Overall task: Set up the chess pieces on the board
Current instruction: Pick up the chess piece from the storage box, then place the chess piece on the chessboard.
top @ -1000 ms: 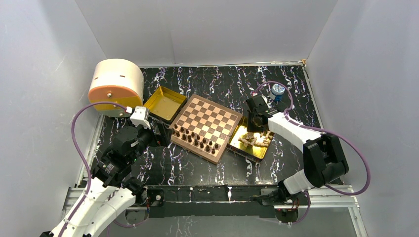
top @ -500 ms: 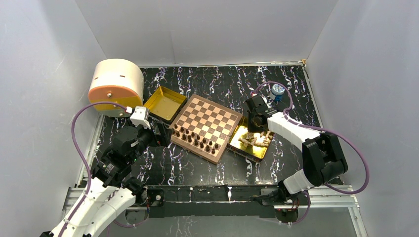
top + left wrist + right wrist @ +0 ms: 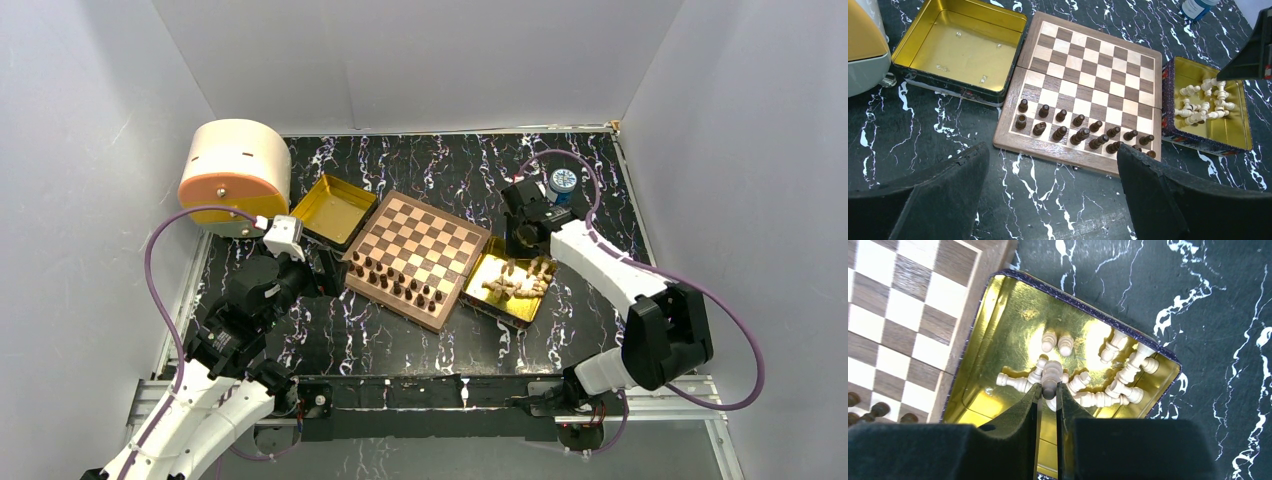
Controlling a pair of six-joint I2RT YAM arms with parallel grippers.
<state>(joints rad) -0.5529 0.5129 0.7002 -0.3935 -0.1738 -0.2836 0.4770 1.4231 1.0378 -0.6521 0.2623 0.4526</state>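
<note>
I need to move my right gripper to the left in the top view and down onto the board's empty far row next, because dark pieces fill the near rows.
The board [image 3: 450, 308] lies mid-table with the dark chess pieces [image 3: 395, 280] in two rows along its near side, also seen in the left wrist view [image 3: 1078, 134]. Several light chess pieces [image 3: 1108, 390] lie tumbled in a gold tray [image 3: 1013, 315] to the board's right [image 3: 522, 280]. My right gripper [image 3: 1049, 386] hangs above that tray, shut on one light piece [image 3: 1050, 374] held between its tips. It sits over the tray's far edge [image 3: 527, 238]. My left gripper [image 3: 1053, 151] is open and empty, high over the table in front of the board's near rim [image 3: 1068, 156].
An empty gold tray [image 3: 335, 210] stands left of the board [image 3: 963, 50]. A round cream and orange container [image 3: 235, 175] is at the back left. A small blue-capped bottle [image 3: 563, 183] stands behind the right arm.
My right gripper has shut on a light piece in the tray and risen with it. The left arm has not moved.
</note>
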